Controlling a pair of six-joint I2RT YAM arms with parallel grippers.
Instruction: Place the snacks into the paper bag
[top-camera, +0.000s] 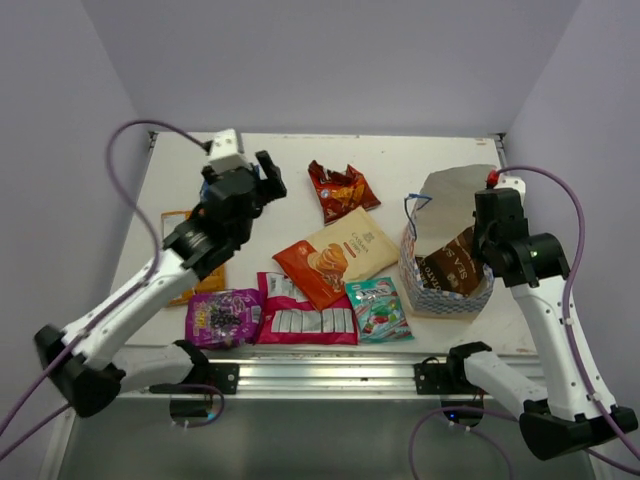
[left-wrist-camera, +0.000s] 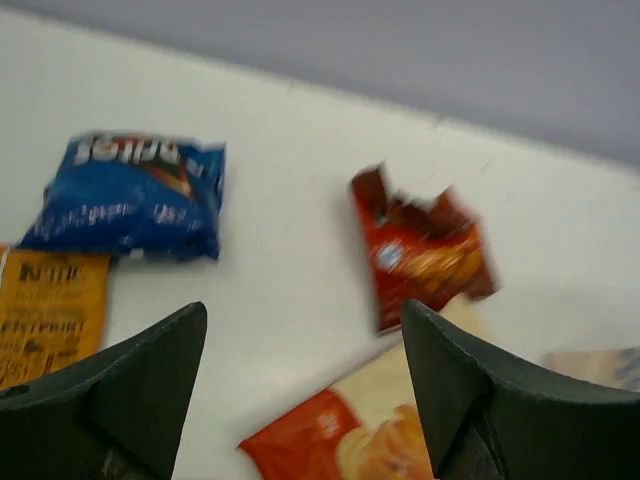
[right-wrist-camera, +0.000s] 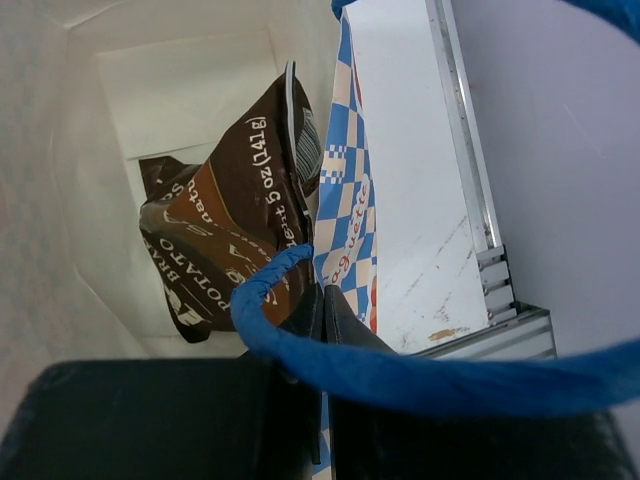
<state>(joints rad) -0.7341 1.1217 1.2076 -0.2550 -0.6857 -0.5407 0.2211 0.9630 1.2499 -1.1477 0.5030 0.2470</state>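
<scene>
My left gripper tips its fingers down next and lowers them to the orange-and-cream packet's orange corner (top-camera: 279, 257) (left-wrist-camera: 256, 440), which lies below and back from it, jutting toward bare table.
The paper bag (top-camera: 432, 296) stands at the right with a brown packet (top-camera: 456, 262) inside it. My right gripper (top-camera: 489, 214) is shut on the bag's right wall (right-wrist-camera: 351, 205), and the wrist view shows the brown packet (right-wrist-camera: 228, 232) leaning inside and a blue string handle (right-wrist-camera: 262, 288) across the fingers. My left gripper (top-camera: 270, 180) is open and empty above the table, left of a red packet (top-camera: 342, 190). Below it lie the orange-and-cream (top-camera: 335, 258), teal (top-camera: 380, 308), pink (top-camera: 305, 318) and purple (top-camera: 222, 316) packets. The left wrist view shows the blue packet (left-wrist-camera: 130, 195), red packet (left-wrist-camera: 425, 250) and orange packet (left-wrist-camera: 50, 315).
The orange packet (top-camera: 186, 280) is mostly hidden under my left arm in the top view. A metal rail (top-camera: 330, 372) runs along the table's near edge. Lilac walls close in the back and both sides.
</scene>
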